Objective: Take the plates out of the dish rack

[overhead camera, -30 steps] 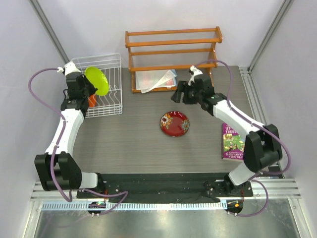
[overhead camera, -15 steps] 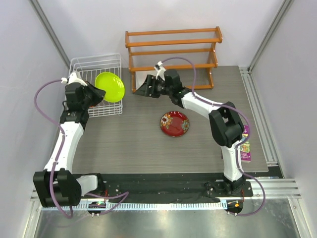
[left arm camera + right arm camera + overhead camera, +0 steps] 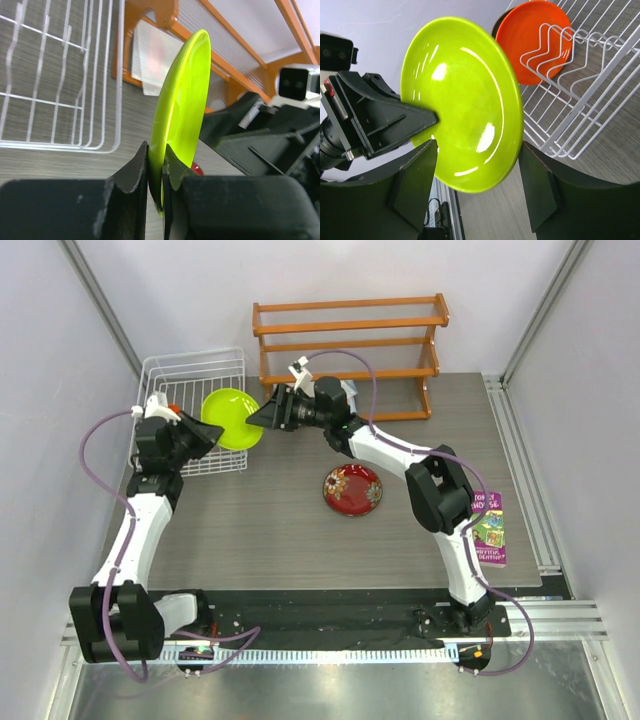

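My right gripper should stay where it is next and close both fingers on the plate's rim opposite my left gripper, as that rim is already between its open fingers.
My left gripper (image 3: pixel 203 430) is shut on the rim of the lime green plate (image 3: pixel 232 418) and holds it on edge in the air beside the right side of the white wire dish rack (image 3: pixel 195 365). In the left wrist view the plate (image 3: pixel 182 100) rises from between my pinched fingertips (image 3: pixel 156 150). My right gripper (image 3: pixel 262 418) is open, with its fingers (image 3: pixel 415 185) on either side of the plate's lower edge (image 3: pixel 465 100), apart from it. An orange plate (image 3: pixel 535 40) stands in the rack (image 3: pixel 580 100). The dark red floral plate (image 3: pixel 352 489) lies flat on the table. The teal plate cannot be made out.
The orange wooden shelf (image 3: pixel 345 340) stands at the back, just behind my right arm. A book (image 3: pixel 488 525) lies near the table's right edge. The left gripper shows at the left of the green plate in the right wrist view, with a finger in front of it.
My left gripper has lifted the green plate out of the rack and moved it right. My right arm has swung from the table's right side across to the plate, uncovering the book.
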You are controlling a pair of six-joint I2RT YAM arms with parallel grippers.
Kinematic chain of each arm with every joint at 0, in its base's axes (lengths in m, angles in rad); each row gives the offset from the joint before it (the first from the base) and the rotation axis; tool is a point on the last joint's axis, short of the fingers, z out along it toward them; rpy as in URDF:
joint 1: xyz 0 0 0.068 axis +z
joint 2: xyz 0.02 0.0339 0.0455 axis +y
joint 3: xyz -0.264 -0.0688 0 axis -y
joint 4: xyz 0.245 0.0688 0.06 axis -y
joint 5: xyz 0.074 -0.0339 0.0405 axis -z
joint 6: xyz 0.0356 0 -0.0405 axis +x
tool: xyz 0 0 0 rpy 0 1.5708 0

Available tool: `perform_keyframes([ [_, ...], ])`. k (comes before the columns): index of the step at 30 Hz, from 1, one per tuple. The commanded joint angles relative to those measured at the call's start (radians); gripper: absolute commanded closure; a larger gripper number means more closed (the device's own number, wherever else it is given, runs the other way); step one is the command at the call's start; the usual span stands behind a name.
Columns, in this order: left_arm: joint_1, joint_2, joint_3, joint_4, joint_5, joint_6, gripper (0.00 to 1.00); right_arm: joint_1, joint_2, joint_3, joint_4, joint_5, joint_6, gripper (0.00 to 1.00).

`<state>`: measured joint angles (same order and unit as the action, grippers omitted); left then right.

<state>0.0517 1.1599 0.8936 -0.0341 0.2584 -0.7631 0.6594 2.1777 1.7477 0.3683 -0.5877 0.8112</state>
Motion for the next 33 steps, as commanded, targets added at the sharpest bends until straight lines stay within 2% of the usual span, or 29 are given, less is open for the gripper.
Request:
perform_keyframes([
  [1,-0.007,-0.014,-0.038,0.144,0.094,-0.048,1.00,0.003,0.025,0.047,0.099,-0.052,0.068,0.30],
  [6,-0.006,-0.005,-0.058,0.207,0.131,-0.082,1.00,0.005,0.019,0.029,0.112,-0.060,0.060,0.34],
  [7,-0.007,-0.003,-0.059,0.211,0.128,-0.082,1.00,0.003,0.017,0.024,0.118,-0.060,0.059,0.48],
  [9,-0.006,0.001,-0.062,0.214,0.133,-0.084,1.00,0.003,0.002,-0.002,0.127,-0.052,0.052,0.55],
  [10,-0.006,0.001,-0.062,0.214,0.133,-0.084,1.00,0.003,-0.005,-0.014,0.138,-0.049,0.046,0.71],
  [13,-0.007,0.000,-0.067,0.215,0.130,-0.076,0.98,-0.001,-0.041,-0.079,0.146,-0.020,0.034,0.90],
  [14,-0.004,-0.005,-0.070,0.212,0.125,-0.062,0.70,-0.006,-0.067,-0.121,0.143,-0.003,0.025,0.95],
  [15,-0.006,-0.014,-0.073,0.208,0.105,-0.055,0.53,-0.009,-0.082,-0.146,0.132,0.024,0.017,0.96],
  [16,-0.006,-0.019,-0.074,0.200,0.094,-0.041,0.47,-0.023,-0.097,-0.169,0.117,0.044,0.008,0.96],
  [17,-0.007,-0.025,-0.073,0.185,0.087,-0.025,0.35,-0.030,-0.120,-0.225,0.101,0.064,-0.016,0.98],
  [18,-0.007,-0.031,-0.067,0.163,0.058,0.017,0.29,-0.041,-0.163,-0.259,0.095,0.092,-0.021,0.99],
  [20,-0.007,-0.046,-0.045,0.100,0.019,0.054,0.02,-0.087,-0.211,-0.360,0.096,0.106,-0.021,0.99],
  [26,-0.006,-0.063,-0.004,0.037,-0.131,0.157,0.01,-0.231,-0.450,-0.638,0.040,0.155,-0.066,0.99],
  [31,-0.007,-0.023,0.044,-0.055,-0.251,0.257,0.01,-0.294,-0.660,-0.709,-0.306,0.291,-0.258,0.99],
  [33,-0.006,0.015,0.079,-0.090,-0.318,0.281,0.01,-0.297,-0.699,-0.720,-0.438,0.359,-0.297,0.99],
])
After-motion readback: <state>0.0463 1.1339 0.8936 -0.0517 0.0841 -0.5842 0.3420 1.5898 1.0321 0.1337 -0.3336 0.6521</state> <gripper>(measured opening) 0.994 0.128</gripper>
